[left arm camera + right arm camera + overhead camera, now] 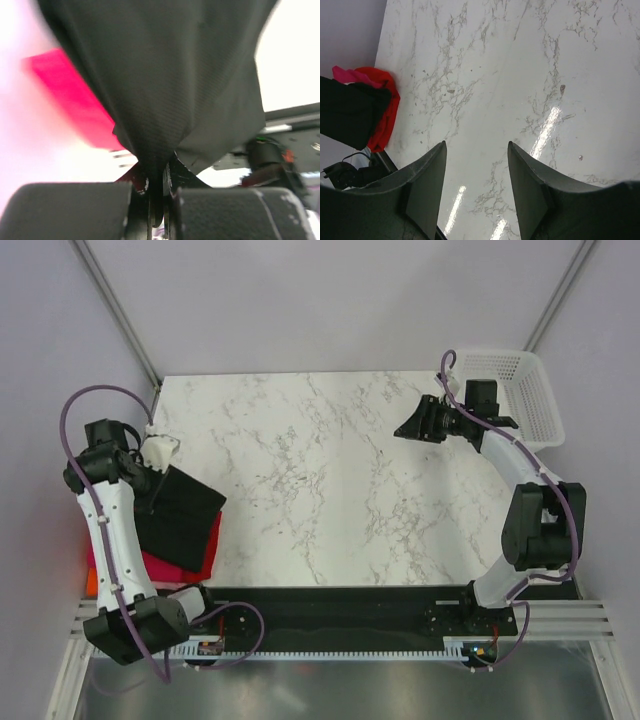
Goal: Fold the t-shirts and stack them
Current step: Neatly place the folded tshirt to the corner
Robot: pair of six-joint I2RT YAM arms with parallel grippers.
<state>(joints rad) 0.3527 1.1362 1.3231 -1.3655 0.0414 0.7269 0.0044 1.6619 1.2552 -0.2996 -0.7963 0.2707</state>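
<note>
The edge of the black t-shirt that is still raised will next be lowered and released by my left gripper, moving left in the top view, as the red and pink stack (168, 568) (75, 102) is below my left gripper.
A folded black t-shirt (182, 517) hangs over the stack at the table's left edge, above a red t-shirt (208, 550), a magenta-pink one (160, 567) and an orange one (91, 583). My left gripper (158, 490) is shut on the black t-shirt's edge; in the left wrist view the black cloth (160, 75) is pinched between the pads (157, 187), with a red shirt (75, 102) behind. My right gripper (412, 424) is open and empty, held above the table's right side. The right wrist view shows the black t-shirt (347, 117) and the red t-shirt (385, 112) far left.
A white plastic mesh basket (520, 395) stands at the back right corner, just behind the right arm. The marble table (320, 480) lies between the arms. A black rail (330, 610) runs along the near edge.
</note>
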